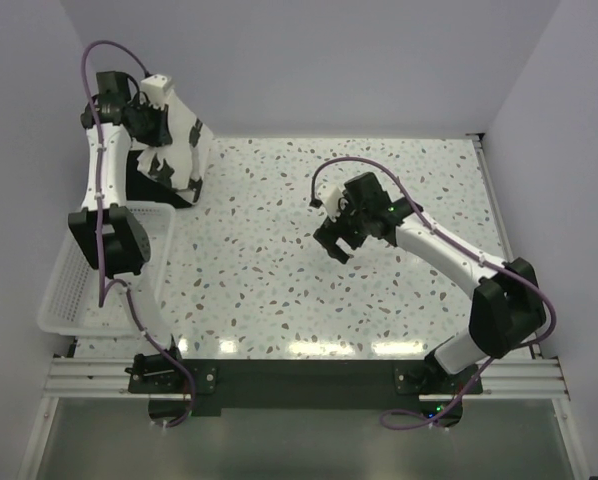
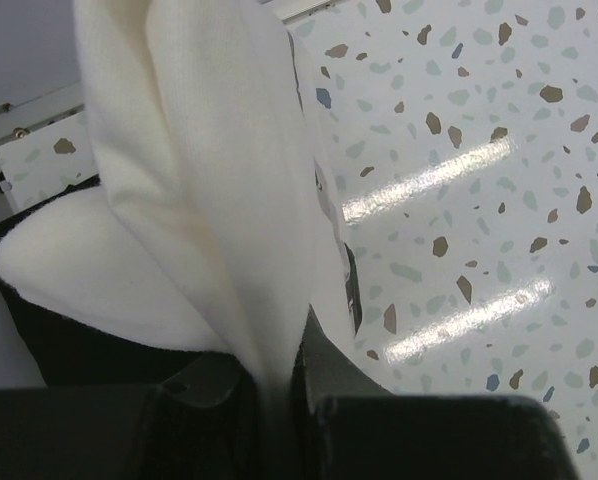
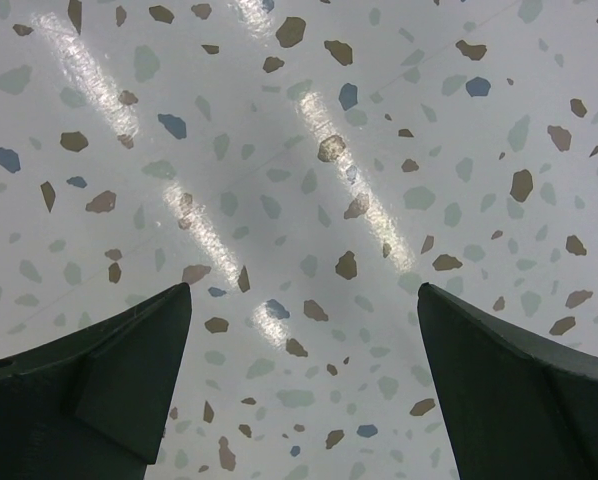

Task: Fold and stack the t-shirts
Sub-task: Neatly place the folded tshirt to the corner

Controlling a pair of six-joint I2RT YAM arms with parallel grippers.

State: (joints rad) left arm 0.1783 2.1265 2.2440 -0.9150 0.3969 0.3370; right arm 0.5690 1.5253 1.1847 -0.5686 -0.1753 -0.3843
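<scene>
The cream t-shirt [image 1: 182,140] still hangs in folds, so the left gripper needs to go down toward the left in the top view and let it go over the black t-shirt [image 1: 167,196].
My left gripper [image 1: 157,105] is raised at the far left and shut on the cream t-shirt [image 1: 182,140], which hangs down from it in folds. In the left wrist view the cream t-shirt [image 2: 199,180] is pinched between the jaws of my left gripper [image 2: 274,385]. The black t-shirt [image 1: 167,196] lies under the hanging cream one, partly hidden; it also shows in the left wrist view [image 2: 79,350]. My right gripper [image 1: 334,246] is open and empty over the middle of the table, and the right wrist view shows the right gripper [image 3: 304,290] with only bare table between its fingers.
A white lattice basket [image 1: 64,290] stands at the left edge, partly behind the left arm. The speckled table [image 1: 309,290] reaches walls at the back and both sides. The arm bases sit on a rail at the near edge.
</scene>
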